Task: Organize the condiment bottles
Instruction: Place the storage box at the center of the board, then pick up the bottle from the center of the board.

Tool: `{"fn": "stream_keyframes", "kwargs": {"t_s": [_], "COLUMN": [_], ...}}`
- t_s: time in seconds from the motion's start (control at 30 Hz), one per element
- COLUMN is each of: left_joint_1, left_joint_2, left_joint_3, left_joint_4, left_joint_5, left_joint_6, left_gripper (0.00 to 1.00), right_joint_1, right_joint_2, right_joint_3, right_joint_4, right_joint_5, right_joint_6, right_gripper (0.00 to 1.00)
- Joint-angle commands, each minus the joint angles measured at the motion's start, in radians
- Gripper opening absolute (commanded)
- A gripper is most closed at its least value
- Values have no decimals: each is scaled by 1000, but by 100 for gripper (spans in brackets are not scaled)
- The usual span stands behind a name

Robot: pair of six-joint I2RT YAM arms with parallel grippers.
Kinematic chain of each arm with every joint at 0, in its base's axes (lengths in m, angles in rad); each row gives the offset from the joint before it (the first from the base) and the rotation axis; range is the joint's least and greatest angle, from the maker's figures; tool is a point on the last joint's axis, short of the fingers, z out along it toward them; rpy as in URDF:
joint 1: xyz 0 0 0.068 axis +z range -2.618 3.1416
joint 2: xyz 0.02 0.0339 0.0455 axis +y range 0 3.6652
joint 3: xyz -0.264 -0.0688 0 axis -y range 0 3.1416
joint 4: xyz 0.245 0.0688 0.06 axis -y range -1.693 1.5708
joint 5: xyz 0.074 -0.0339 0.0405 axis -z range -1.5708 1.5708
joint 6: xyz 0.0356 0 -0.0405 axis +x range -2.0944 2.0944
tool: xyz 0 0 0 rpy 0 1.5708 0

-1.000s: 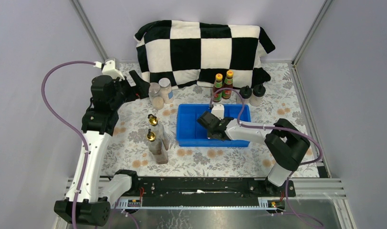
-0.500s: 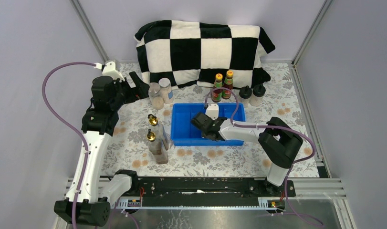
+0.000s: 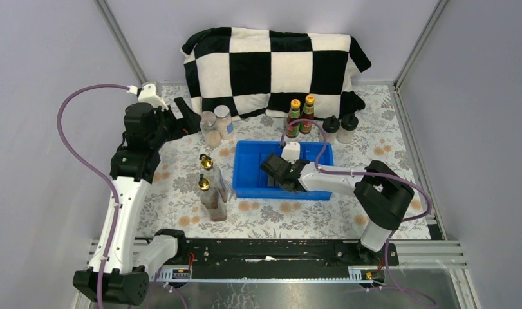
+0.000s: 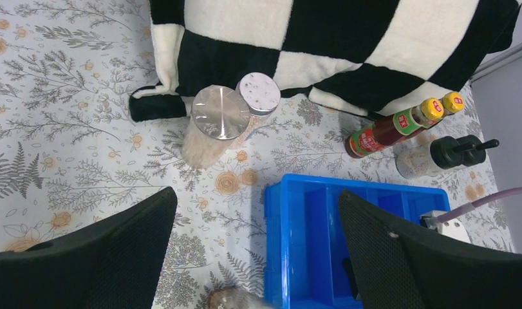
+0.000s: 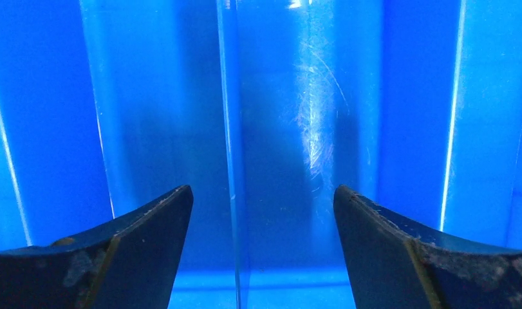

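My right gripper should next rise out of the tray [image 3: 251, 187] and move outward onto the yellow cap nearer the shakers, because the sauce bottle stands outward of the gripper.
The condiment bottles stand on the floral table around a blue divided tray [image 3: 251, 187]. Two sauce bottles [image 3: 300, 116] and two black-capped shakers [image 3: 339, 127] are behind the tray. Two grey-lidded jars [image 3: 217, 125] stand at its back left, two gold-topped bottles [image 3: 210, 183] at its left. My right gripper [image 3: 275, 171] is down inside the tray, open, its jaws either side of a thin divider wall [image 5: 231, 161] without touching it. My left gripper [image 3: 188, 117] hovers open beside the jars [image 4: 221, 121], holding nothing.
A black-and-white checkered blanket [image 3: 274, 67] lies bunched along the back wall, right behind the jars and sauce bottles. Metal frame posts rise at the back corners. A purple cable [image 3: 309, 129] loops over the tray from the right wrist.
The right gripper has gone from shut to open inside the tray. The tray slid a little left, then slightly back right. The left arm has stayed still.
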State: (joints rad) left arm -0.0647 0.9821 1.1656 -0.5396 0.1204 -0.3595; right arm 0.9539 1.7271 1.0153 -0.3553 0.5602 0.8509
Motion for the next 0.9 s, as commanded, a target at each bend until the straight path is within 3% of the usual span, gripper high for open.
{"fn": "stream_keyframes", "kwargs": {"t_s": [0.0,0.23,0.53,0.87], "left_joint_1": [-3,-3,-3,-3], "left_joint_2": [-12,14,29,48], "left_joint_3": [17,24,18,30], "left_joint_4": [-20,-19,-13,-10], "left_joint_5": [-30,9,6,-22], "left_joint_6": [18,6,21,42], "left_gripper": [99,99,99,99], "right_joint_1": [25,36,17,-289], "right_joint_2": [-94,-240,-378,-317], "right_joint_3": [31,193,194,227], "right_joint_4": [-27,-150,-132,65], "right_joint_5": [42,58,224,24], "right_joint_6": [-64,-240,-444,-540], "right_gripper": [89,92,89,78]}}
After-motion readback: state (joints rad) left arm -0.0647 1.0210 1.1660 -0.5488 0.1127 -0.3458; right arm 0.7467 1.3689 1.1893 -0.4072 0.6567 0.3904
